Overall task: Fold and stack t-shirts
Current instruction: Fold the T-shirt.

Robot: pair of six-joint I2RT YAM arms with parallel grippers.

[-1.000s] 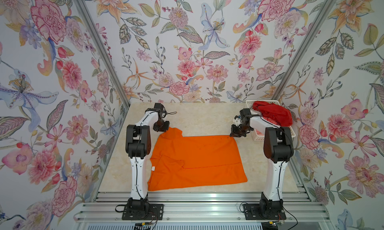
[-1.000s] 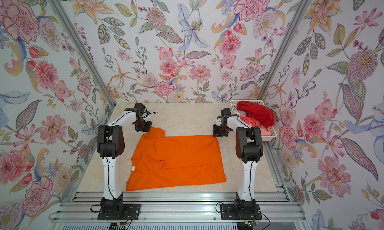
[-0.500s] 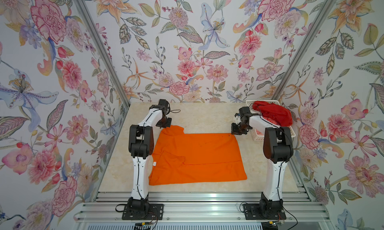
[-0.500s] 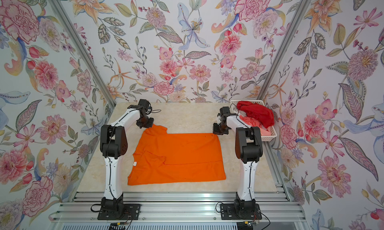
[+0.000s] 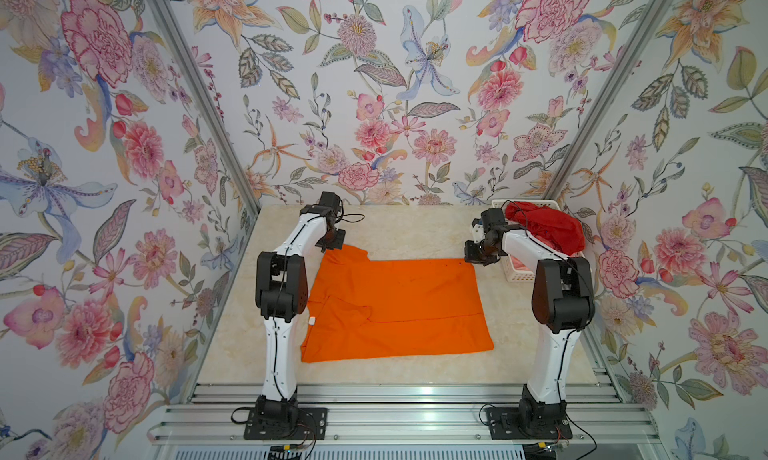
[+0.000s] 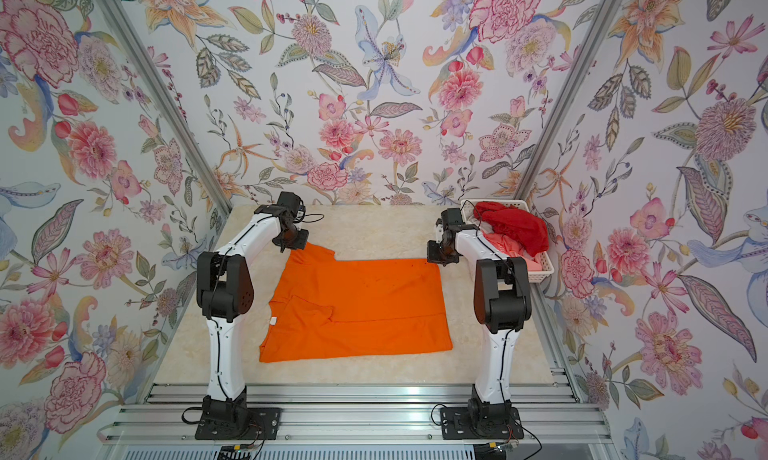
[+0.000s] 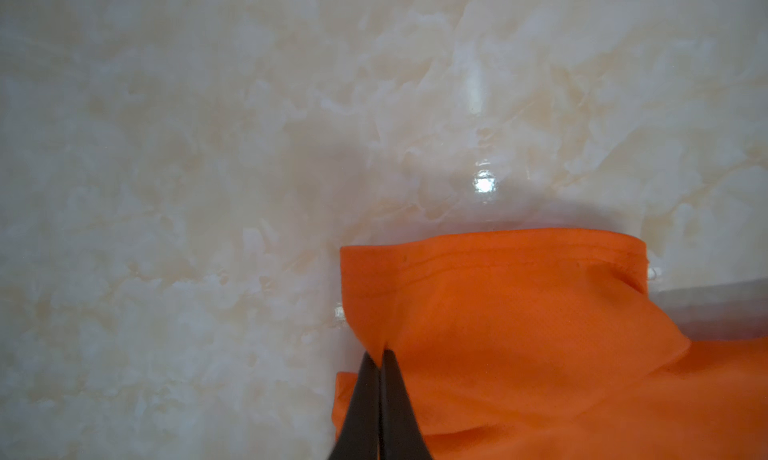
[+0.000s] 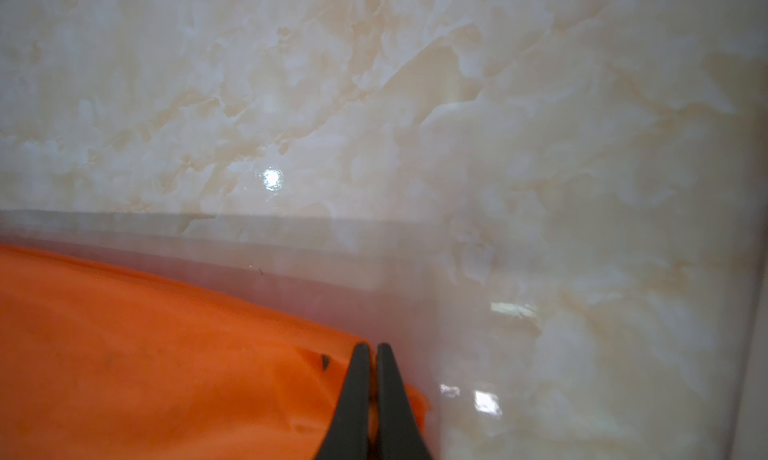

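Note:
Next, my left gripper draws back over the t-shirt by the white neck label (image 5: 312, 321), which lies back of it, and releases the t-shirt's corner, folding the partly folded t-shirt further.
An orange t-shirt (image 5: 395, 308) (image 6: 357, 304) lies spread on the marble table, its white neck label (image 5: 312, 321) at the left edge. My left gripper (image 5: 334, 246) (image 7: 379, 354) is shut on the shirt's far left corner, a sleeve hem (image 7: 490, 262) bunched beside it. My right gripper (image 5: 473, 259) (image 8: 373, 348) is shut on the shirt's far right corner (image 8: 324, 362). A deep red t-shirt (image 5: 548, 227) (image 6: 513, 225) is heaped on a coral-pink one (image 6: 509, 250) in the basket.
A white slotted basket (image 5: 521, 274) (image 6: 542, 271) stands at the table's far right, just behind my right arm. Floral walls close in the table on three sides. An aluminium rail (image 5: 395, 391) runs along the front edge.
Both grippers have pulled the shirt's far edge toward the back wall. The whole shirt has slid back, its left corner and folds much as before.

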